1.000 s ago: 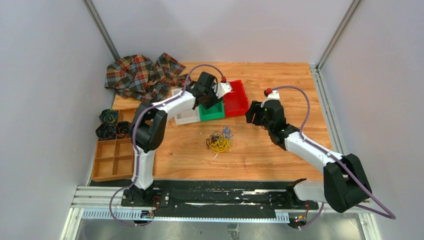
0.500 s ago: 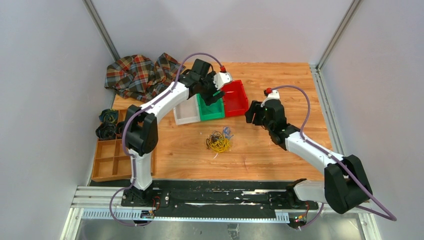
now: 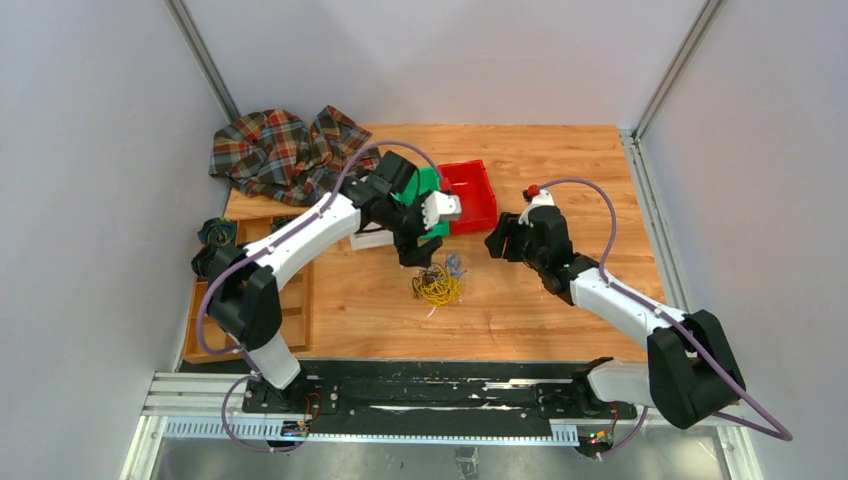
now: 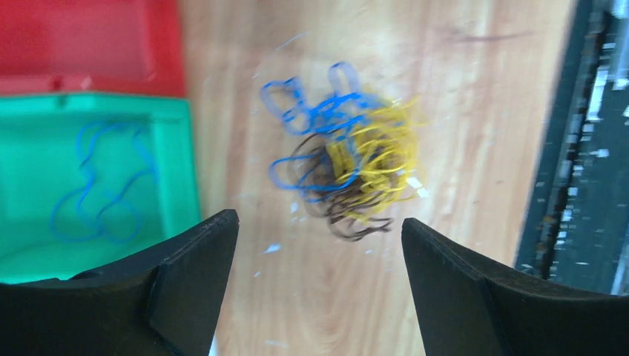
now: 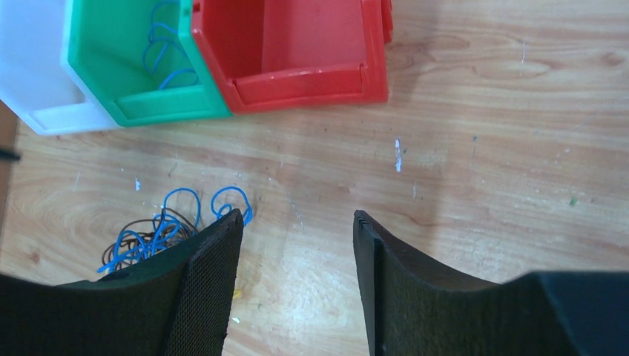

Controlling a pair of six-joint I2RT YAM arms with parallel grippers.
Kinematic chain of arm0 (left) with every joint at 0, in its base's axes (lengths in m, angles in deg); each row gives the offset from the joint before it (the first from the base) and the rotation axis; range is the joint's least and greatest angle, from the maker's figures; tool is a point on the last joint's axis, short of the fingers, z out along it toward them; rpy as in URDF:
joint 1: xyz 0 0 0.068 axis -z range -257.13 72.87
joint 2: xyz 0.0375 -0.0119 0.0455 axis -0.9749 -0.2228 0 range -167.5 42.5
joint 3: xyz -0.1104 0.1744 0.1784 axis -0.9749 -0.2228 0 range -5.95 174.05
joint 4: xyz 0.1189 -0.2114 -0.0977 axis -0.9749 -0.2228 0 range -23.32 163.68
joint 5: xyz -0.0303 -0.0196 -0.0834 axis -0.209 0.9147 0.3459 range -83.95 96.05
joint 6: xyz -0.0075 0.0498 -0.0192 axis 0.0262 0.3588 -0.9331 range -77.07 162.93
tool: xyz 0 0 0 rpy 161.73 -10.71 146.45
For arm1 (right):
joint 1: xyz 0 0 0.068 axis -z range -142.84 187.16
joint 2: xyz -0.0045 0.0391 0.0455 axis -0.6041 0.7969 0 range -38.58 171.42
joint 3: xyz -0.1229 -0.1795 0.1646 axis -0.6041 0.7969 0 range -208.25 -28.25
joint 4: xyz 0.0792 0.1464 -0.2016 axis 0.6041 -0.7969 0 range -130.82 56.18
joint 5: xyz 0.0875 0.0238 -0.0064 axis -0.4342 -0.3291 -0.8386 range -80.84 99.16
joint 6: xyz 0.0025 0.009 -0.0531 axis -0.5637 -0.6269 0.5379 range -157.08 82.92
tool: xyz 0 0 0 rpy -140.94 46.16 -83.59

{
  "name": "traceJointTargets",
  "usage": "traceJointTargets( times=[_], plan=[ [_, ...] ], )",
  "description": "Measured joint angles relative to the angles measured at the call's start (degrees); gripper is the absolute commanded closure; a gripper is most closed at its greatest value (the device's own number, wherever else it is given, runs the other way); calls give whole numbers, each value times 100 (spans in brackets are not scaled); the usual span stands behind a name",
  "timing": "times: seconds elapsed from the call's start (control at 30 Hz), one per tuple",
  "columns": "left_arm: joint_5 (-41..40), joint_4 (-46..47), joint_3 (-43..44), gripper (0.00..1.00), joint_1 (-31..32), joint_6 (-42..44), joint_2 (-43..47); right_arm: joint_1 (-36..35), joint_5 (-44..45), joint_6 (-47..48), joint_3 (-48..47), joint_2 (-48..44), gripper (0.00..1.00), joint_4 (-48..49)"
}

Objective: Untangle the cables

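Observation:
The gathered blue cable (image 3: 454, 265) lies over the dark brown cables. I will move my left gripper to the right in the top view next and lower it onto that blue cable.
The cables (image 3: 437, 283) lie as a small tangle of yellow, dark brown and blue strands (image 4: 348, 167) on the wooden table. My left gripper (image 3: 412, 252) hovers just beyond the tangle's far side, open (image 4: 319, 222), with only bare wood between its fingers. One loose blue cable (image 4: 96, 193) lies inside the green bin (image 5: 111, 74). My right gripper (image 3: 497, 240) is to the right of the tangle, open (image 5: 297, 219) and empty. Its left finger (image 5: 200, 297) hides part of the tangle (image 5: 159, 233).
A red bin (image 3: 470, 195) and a white bin (image 3: 370, 238) flank the green one. A plaid cloth (image 3: 285, 150) lies at the back left. A wooden compartment tray (image 3: 225, 320) with dark coiled bundles (image 3: 215, 250) sits at the left edge. A black rail (image 3: 430, 385) runs along the front.
My left arm has swung from over the green bin toward the front, rising as it neared the tangle, and its jaws have opened wider. The right gripper shifted slightly left.

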State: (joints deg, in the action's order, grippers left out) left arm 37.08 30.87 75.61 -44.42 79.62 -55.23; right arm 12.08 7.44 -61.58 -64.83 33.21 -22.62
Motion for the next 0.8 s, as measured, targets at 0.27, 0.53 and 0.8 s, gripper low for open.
traceJointTargets(
  times=[0.27,0.53,0.8],
  plan=[
    [79,111,61,15,754,-310,-68,-2,-131,-50,186,-223,48,-92],
    [0,107,824,39,708,-433,-1034,-2,-219,-44,249,-570,51,-133],
    [-90,42,833,89,708,-485,-1172,-2,-304,-39,258,-575,53,-208]
  ],
)
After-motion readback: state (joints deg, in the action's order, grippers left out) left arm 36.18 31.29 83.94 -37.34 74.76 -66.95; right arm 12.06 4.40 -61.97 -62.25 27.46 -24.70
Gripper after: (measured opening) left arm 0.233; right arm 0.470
